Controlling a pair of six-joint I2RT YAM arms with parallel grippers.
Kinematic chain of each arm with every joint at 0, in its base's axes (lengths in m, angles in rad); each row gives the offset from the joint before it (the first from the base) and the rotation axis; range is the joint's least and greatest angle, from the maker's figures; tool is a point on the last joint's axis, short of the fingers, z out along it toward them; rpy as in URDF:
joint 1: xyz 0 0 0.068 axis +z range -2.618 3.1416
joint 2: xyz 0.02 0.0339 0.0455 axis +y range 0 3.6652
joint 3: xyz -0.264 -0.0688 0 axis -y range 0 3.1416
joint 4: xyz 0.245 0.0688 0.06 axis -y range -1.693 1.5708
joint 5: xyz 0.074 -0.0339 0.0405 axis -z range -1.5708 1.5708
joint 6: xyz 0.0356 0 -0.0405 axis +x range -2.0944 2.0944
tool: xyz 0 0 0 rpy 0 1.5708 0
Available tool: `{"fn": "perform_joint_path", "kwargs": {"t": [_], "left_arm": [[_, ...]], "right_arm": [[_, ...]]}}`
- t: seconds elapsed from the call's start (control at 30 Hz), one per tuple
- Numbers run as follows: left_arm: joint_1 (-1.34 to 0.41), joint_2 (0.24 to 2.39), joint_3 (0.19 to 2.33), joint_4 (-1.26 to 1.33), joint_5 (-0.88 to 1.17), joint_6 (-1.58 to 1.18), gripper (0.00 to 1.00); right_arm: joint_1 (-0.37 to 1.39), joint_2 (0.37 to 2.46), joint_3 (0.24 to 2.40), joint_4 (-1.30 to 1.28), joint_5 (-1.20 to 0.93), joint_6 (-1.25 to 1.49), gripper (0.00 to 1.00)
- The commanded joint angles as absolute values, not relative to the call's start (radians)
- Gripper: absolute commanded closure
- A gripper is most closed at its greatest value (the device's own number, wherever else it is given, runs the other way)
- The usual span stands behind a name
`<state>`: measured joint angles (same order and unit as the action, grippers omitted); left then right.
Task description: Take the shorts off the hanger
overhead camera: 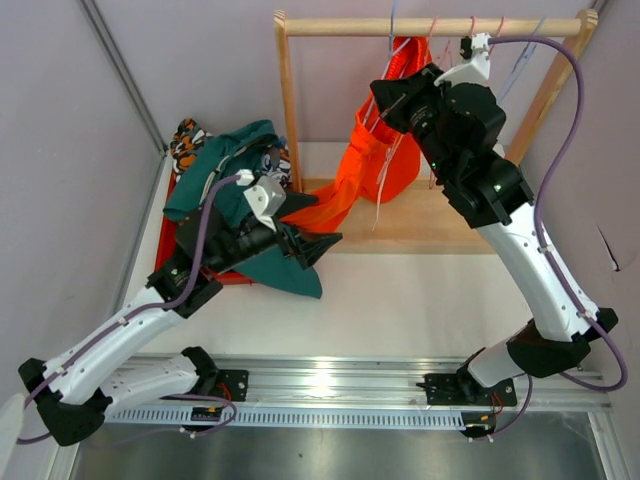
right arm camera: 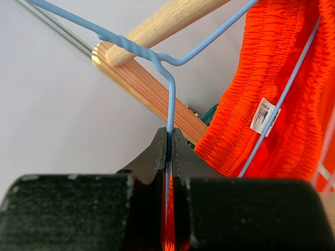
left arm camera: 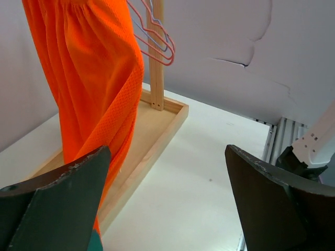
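Observation:
My left gripper moves outward and to the right in the top view onto the bottom hem's near edge [overhead camera: 332, 216] [left arm camera: 116, 157] next, since the fabric hangs outside its fingers.
Bright orange shorts [overhead camera: 378, 160] hang on a blue wire hanger [right arm camera: 170, 94] from the wooden rod [overhead camera: 430, 27]. Their lower end drapes over the rack's base. My right gripper [right arm camera: 170, 138] is shut on the hanger's wire just below the twisted neck, with the orange waistband [right arm camera: 272, 104] and its white label beside it. It sits high by the rod [overhead camera: 387, 95]. My left gripper [overhead camera: 322, 246] stands open low down beside the shorts' hem. In the left wrist view the orange fabric [left arm camera: 94, 78] hangs past the left finger [left arm camera: 57, 204], and nothing is between the jaws [left arm camera: 167, 193].
A pile of shorts lies at the left: dark teal [overhead camera: 235, 150] over an orange-black-white print [overhead camera: 185, 135]. The wooden rack has a tray base [left arm camera: 157, 125] and upright posts [overhead camera: 288, 110]. Empty red hangers [left arm camera: 157, 42] and blue ones hang on the rod.

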<state>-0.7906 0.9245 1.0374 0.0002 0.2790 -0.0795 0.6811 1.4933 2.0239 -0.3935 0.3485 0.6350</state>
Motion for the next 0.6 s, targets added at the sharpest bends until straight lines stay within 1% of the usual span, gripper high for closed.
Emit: {"fn": "perform_joint_path", "kwargs": {"t": [0.0,0.13,0.17,0.2,0.23,0.27,0.3,0.33,0.37,0.57], "left_arm": [[-0.808,0.977,1.031,0.127,0.246,-0.025,0.06],[-0.808,1.055,1.040,0.196,0.221,-0.021,0.15],[-0.808,1.071,1.045,0.212,0.218,-0.023,0.28],[-0.811,1.100,1.058,0.218,0.222,-0.026,0.36],[-0.815,1.110,1.063,0.224,0.221,-0.028,0.49],[-0.818,1.120,1.065,0.233,0.210,-0.031,0.78],[-0.828,1.127,1.065,0.239,0.204,-0.032,0.90],[-0.833,1.126,1.059,0.247,0.193,-0.037,0.95],[-0.839,1.124,1.052,0.252,0.184,-0.040,1.00],[-0.891,1.037,0.990,0.295,0.155,-0.052,1.00]], "right_arm": [[0.658,1.399,2.097,-0.307,0.331,0.666,1.00],[0.618,1.371,2.069,-0.334,0.281,0.716,1.00],[0.608,1.364,2.044,-0.333,0.272,0.727,1.00],[0.588,1.350,2.030,-0.327,0.252,0.736,1.00],[0.578,1.344,2.017,-0.327,0.241,0.758,1.00],[0.569,1.338,1.999,-0.324,0.232,0.765,1.00],[0.551,1.332,1.994,-0.322,0.221,0.772,1.00],[0.542,1.330,1.988,-0.324,0.203,0.790,1.00],[0.534,1.328,1.977,-0.324,0.193,0.795,1.00],[0.497,1.318,1.933,-0.301,0.146,0.830,1.00]]}}
